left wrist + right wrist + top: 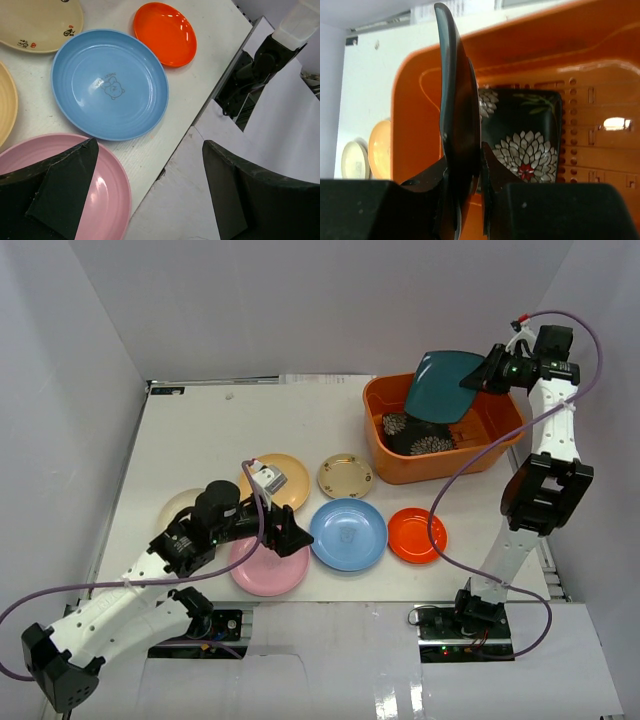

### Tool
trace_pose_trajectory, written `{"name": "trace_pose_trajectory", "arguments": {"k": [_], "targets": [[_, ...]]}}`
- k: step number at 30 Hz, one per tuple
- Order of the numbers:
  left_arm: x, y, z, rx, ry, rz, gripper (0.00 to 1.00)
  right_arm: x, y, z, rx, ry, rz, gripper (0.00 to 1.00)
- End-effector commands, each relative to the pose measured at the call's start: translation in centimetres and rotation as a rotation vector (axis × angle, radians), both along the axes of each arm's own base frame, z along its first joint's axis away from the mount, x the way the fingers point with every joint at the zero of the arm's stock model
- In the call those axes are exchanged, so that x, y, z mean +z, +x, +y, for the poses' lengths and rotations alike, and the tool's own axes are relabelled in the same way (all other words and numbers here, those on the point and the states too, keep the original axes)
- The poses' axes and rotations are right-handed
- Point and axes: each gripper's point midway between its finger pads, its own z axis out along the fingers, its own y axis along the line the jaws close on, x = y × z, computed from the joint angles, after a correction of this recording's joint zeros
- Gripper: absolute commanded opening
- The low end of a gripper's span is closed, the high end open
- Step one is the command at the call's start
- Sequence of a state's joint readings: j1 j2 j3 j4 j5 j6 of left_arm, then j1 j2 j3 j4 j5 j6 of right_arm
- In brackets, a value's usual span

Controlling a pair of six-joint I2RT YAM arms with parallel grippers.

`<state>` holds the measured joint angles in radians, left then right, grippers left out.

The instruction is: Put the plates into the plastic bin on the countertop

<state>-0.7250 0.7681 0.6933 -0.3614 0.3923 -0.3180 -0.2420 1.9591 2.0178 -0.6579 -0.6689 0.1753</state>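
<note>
The teal plate (443,386) goes down into the bin with my right gripper next. My right gripper then releases it onto the black square plate (418,438), which lies below.
My right gripper (482,376) is shut on the rim of the dark teal squarish plate (443,386), holding it tilted over the orange plastic bin (392,462). In the right wrist view that teal plate (452,100) stands edge-on between my right gripper's (470,172) fingers. Below it, a black square plate with white flowers (530,142) lies in the bin (600,50). My left gripper (150,195) is open, one finger over the pink plate (107,200), the other past the countertop's near edge. The blue plate (107,82) and orange-red plate (165,32) lie beside it.
On the white countertop (200,435) also lie a yellow plate (292,476), a gold-rimmed tan plate (345,476) and a cream plate (178,505) half under the left arm. A purple cable (440,510) loops from the right arm over the table's right side.
</note>
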Motion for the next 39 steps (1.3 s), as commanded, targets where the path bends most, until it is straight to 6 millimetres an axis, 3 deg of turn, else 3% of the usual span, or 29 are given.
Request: {"name": "trace_pose_trajectory", "arguments": {"k": [1,7,16,17,21,24,29,30,33,37,39], "targets": [[0.2,0.8,0.6,0.059,0.04,-0.059,0.95,2.6,-1.0,1.2,0.094,0.027,-0.064,0.08],[0.1,0.9,0.6,0.08,0.062,-0.079,0.95,-5.0,-0.9,1.1,0.089,0.042,0.094,0.08],[-0.8,1.3,0.5,0.092,0.093,-0.062,0.95,-10.2,-0.5,0.9,0.092,0.021,0.207,0.11],[-0.9,1.4,0.5,0.093,0.096,-0.061,0.95,-10.8,-0.5,1.0,0.093,0.011,0.222,0.14],[-1.4,1.6,0.4,0.097,0.111,-0.047,0.95,-13.6,-0.7,0.5,0.059,-0.071,0.28,0.44],[-1.8,1.8,0.4,0.102,0.123,-0.037,0.95,-14.8,-0.8,0.3,0.039,-0.142,0.3,0.57],[-2.4,2.4,0.6,0.13,0.139,-0.026,0.95,-13.8,-0.3,-0.3,-0.03,-0.212,0.25,0.8],[-2.5,2.5,0.7,0.136,0.14,-0.021,0.95,-12.7,-0.2,-0.8,-0.074,-0.229,0.226,0.88],[-2.8,2.8,0.7,0.15,0.148,-0.011,0.95,-10.6,0.2,-1.6,-0.167,-0.276,0.148,0.98],[-2.9,3.6,1.0,0.201,0.16,-0.007,0.95,-7.5,1.1,-2.6,-0.351,-0.331,0.014,0.9],[-3.0,4.1,1.3,0.232,0.173,-0.007,0.95,-6.8,0.3,-3.6,-0.45,-0.386,-0.02,0.9]]}}
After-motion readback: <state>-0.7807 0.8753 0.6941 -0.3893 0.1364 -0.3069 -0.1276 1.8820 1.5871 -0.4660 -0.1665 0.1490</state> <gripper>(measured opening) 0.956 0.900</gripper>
